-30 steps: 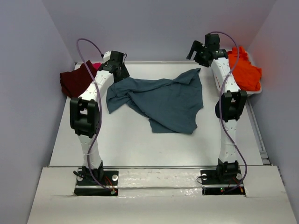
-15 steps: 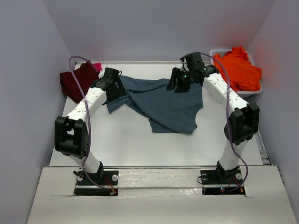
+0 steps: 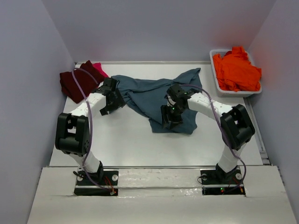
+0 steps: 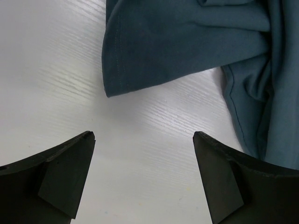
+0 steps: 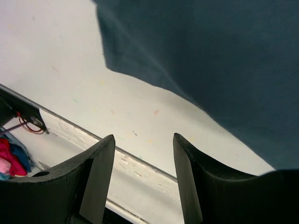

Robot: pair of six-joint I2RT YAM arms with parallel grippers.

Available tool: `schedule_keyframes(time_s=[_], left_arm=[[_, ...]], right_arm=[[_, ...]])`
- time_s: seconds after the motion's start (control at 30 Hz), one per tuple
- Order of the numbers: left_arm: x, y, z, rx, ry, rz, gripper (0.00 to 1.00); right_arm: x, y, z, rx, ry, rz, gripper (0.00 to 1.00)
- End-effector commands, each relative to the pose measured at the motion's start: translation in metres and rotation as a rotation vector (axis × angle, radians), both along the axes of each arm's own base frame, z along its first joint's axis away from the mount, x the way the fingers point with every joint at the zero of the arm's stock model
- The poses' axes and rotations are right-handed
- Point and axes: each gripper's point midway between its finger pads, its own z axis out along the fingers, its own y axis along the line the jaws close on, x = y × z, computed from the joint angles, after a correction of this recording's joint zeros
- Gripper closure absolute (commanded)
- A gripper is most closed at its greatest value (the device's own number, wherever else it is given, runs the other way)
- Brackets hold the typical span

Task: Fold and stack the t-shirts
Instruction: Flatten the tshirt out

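I should next lower my left gripper onto the t-shirt sleeve's near corner (image 4: 112, 87), moving slightly to the left in the wrist view, because the corner is below the gripper's fingers on that side.
A slate teal-blue t-shirt (image 3: 154, 95) lies crumpled and spread over the middle of the table. My left gripper (image 3: 106, 110) hovers open just in front of its left sleeve (image 4: 177, 42), with bare table between the fingers of the left gripper (image 4: 143, 136). Over the shirt's near hem hangs my right gripper (image 3: 169, 122). In the right wrist view the right gripper (image 5: 144, 136) stands partly open and holds nothing, and the teal cloth (image 5: 210, 60) lies beyond its tips. A dark maroon t-shirt (image 3: 74, 84) and a bright pink one (image 3: 99, 70) sit at the back left. An orange t-shirt (image 3: 236, 70) fills the tub.
The white plastic tub (image 3: 237, 92) stands at the back right corner. Grey walls close in the table on the left, back and right. The table's front edge (image 5: 140, 168) runs well in front of the right gripper's fingertips.
The right arm has swung from the tub down to the teal shirt's near hem, and its jaws have narrowed. The left gripper has moved nearer, off the shirt's left side.
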Motion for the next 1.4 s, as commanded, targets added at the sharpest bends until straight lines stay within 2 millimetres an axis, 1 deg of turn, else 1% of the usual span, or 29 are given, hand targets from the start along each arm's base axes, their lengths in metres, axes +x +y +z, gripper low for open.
schedule_keyframes(time_s=[0.0,0.07,0.1,0.13,0.17,0.23,0.27,0.3,0.33,0.43,0.47,0.5,0.53,0.57,0.63,0.67,0.7,0.73,0.8,0.9,0.93,1.0,1.03,1.1,1.13,1.17,1.2,1.33,1.37], left_arm=[[0.01,0.007,-0.003,-0.015,-0.019,0.011,0.02],[0.012,0.007,-0.003,-0.01,-0.022,0.007,0.02],[0.013,0.011,-0.003,-0.009,-0.022,0.017,0.02],[0.014,0.014,-0.004,-0.007,-0.018,0.021,0.02],[0.014,0.014,-0.004,-0.007,-0.018,0.018,0.02],[0.017,0.021,-0.005,-0.01,-0.019,0.033,0.02],[0.016,0.02,-0.005,-0.016,-0.018,0.028,0.02],[0.016,0.02,-0.005,-0.014,-0.017,0.022,0.02],[0.018,0.024,-0.005,-0.015,-0.02,0.03,0.02],[0.02,0.023,-0.004,-0.015,-0.028,0.022,0.02],[0.02,0.023,-0.005,-0.018,-0.026,0.021,0.02],[0.021,0.025,-0.006,-0.02,-0.027,0.027,0.02],[0.021,0.025,-0.008,-0.022,-0.022,0.024,0.02],[0.021,0.024,-0.009,-0.025,-0.021,0.022,0.02],[0.022,0.023,-0.011,-0.027,-0.018,0.019,0.02],[0.022,0.022,-0.011,-0.031,-0.018,0.015,0.02],[0.023,0.022,-0.012,-0.032,-0.017,0.013,0.02],[0.023,0.022,-0.012,-0.033,-0.014,0.009,0.02],[0.024,0.021,-0.015,-0.034,-0.01,0.003,0.02],[0.026,0.021,-0.015,-0.033,-0.013,-0.003,0.02],[0.025,0.02,-0.016,-0.034,-0.01,-0.004,0.02],[0.027,0.019,-0.016,-0.037,-0.012,-0.009,0.02],[0.026,0.019,-0.017,-0.038,-0.008,-0.012,0.02],[0.026,0.019,-0.018,-0.036,-0.008,-0.013,0.02],[0.026,0.02,-0.02,-0.034,-0.005,-0.016,0.02],[0.026,0.024,-0.02,-0.03,-0.005,-0.007,0.02],[0.027,0.024,-0.022,-0.027,-0.004,-0.01,0.02],[0.028,0.027,-0.027,-0.01,0.003,-0.01,0.03],[0.029,0.026,-0.027,-0.01,0.0,-0.012,0.05]], right_arm=[[-0.021,0.036,-0.001,0.031,-0.022,0.125,0.42],[-0.017,0.043,-0.003,0.03,-0.031,0.126,0.42],[-0.019,0.047,-0.009,0.022,-0.023,0.137,0.41],[-0.017,0.048,-0.012,0.012,-0.023,0.135,0.41],[-0.016,0.054,-0.011,0.014,-0.028,0.143,0.41],[-0.011,0.055,-0.018,-0.004,-0.025,0.142,0.41],[-0.012,0.059,-0.02,-0.007,-0.024,0.15,0.4],[-0.008,0.061,-0.019,-0.005,-0.029,0.151,0.4],[-0.008,0.063,-0.025,-0.022,-0.029,0.158,0.4],[0.001,0.066,-0.029,-0.043,-0.049,0.147,0.4],[0.005,0.066,-0.033,-0.057,-0.056,0.138,0.4],[0.007,0.066,-0.035,-0.062,-0.059,0.136,0.4],[0.01,0.073,-0.033,-0.053,-0.077,0.137,0.4],[0.013,0.074,-0.037,-0.058,-0.079,0.134,0.4],[0.015,0.08,-0.038,-0.063,-0.092,0.138,0.4],[0.018,0.085,-0.04,-0.074,-0.106,0.142,0.4],[0.015,0.087,-0.041,-0.082,-0.104,0.156,0.4],[0.02,0.09,-0.039,-0.086,-0.12,0.154,0.4],[0.016,0.094,-0.046,-0.118,-0.124,0.175,0.4],[0.015,0.101,-0.048,-0.133,-0.137,0.191,0.4],[0.017,0.098,-0.051,-0.159,-0.14,0.183,0.4],[0.011,0.1,-0.056,-0.19,-0.147,0.199,0.41],[0.011,0.096,-0.058,-0.216,-0.146,0.193,0.44],[0.011,0.093,-0.061,-0.232,-0.144,0.179,0.51],[0.009,0.09,-0.063,-0.243,-0.138,0.175,0.58],[0.009,0.088,-0.064,-0.251,-0.139,0.167,0.6],[0.008,0.084,-0.066,-0.265,-0.137,0.165,0.65],[0.006,0.08,-0.069,-0.277,-0.131,0.151,0.73],[0.006,0.08,-0.068,-0.275,-0.13,0.15,0.74]])
